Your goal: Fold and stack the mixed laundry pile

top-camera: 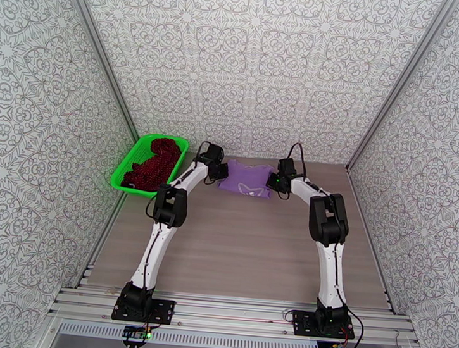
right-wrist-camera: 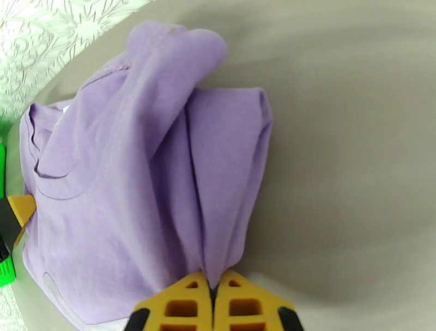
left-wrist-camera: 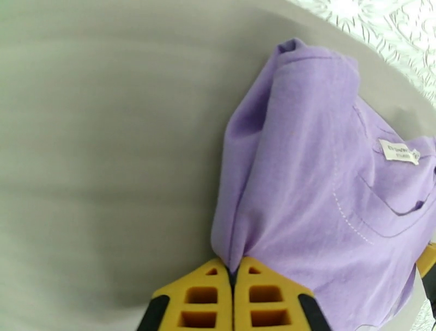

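The shirt's front corner is closer to the arm bases, so the right gripper will next push a little outward toward the back wall and then let go of the shirt's edge.
A lavender-purple T-shirt (top-camera: 248,179) lies bunched at the far middle of the table, a white print showing near its front edge. My left gripper (top-camera: 219,177) is shut on its left edge; in the left wrist view the yellow fingers (left-wrist-camera: 234,272) pinch a fold of purple cloth (left-wrist-camera: 316,179) with a white neck label. My right gripper (top-camera: 272,184) is shut on the shirt's right edge, and its fingers (right-wrist-camera: 211,284) clamp gathered folds (right-wrist-camera: 163,174). The dark red speckled garment (top-camera: 151,164) lies heaped in the green basket (top-camera: 120,175).
The basket sits at the far left against the patterned side wall. Patterned walls close in the table on the left, right and back. Bare grey tabletop (top-camera: 242,248) stretches between the shirt and the arm bases.
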{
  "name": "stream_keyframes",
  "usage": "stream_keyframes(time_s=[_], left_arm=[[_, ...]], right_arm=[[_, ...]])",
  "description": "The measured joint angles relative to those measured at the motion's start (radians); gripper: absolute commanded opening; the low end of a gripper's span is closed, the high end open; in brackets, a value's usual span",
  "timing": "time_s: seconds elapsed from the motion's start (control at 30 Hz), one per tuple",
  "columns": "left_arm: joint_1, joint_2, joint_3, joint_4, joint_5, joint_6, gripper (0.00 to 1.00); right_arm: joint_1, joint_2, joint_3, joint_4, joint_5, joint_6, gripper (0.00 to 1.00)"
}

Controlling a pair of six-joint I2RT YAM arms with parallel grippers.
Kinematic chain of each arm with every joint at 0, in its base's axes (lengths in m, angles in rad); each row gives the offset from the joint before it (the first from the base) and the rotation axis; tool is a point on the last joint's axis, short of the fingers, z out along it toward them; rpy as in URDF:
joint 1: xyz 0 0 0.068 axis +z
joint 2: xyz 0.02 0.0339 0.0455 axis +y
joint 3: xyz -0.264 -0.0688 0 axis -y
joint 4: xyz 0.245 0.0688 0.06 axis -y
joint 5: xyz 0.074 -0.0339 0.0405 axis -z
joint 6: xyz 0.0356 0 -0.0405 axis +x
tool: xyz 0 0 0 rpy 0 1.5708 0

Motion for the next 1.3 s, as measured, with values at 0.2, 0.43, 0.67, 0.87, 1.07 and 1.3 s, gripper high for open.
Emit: stream_keyframes(time_s=[0.2,0.43,0.67,0.87,1.07,1.3], left_arm=[[0.019,0.021,0.021,0.015,0.07,-0.034,0.32],[0.015,0.02,0.043,0.068,0.157,-0.055,0.99],[0.033,-0.012,0.015,0.084,0.113,-0.029,0.99],[0.053,-0.19,-0.035,0.012,0.005,0.031,0.99],[0.077,-0.541,-0.089,-0.085,-0.139,0.087,0.97],[0.307,-0.709,-0.192,-0.202,-0.209,0.116,0.86]], right_arm=[[-0.008,0.117,0.203,-0.075,0.0,-0.015,0.0],[-0.011,0.142,0.256,-0.117,-0.003,-0.021,0.52],[-0.02,0.076,0.217,-0.129,-0.013,-0.043,0.86],[-0.044,-0.155,0.085,-0.134,0.011,-0.073,0.92],[-0.05,-0.453,-0.108,-0.109,0.016,-0.082,0.9],[-0.05,-0.643,-0.372,-0.114,-0.052,-0.093,0.87]])
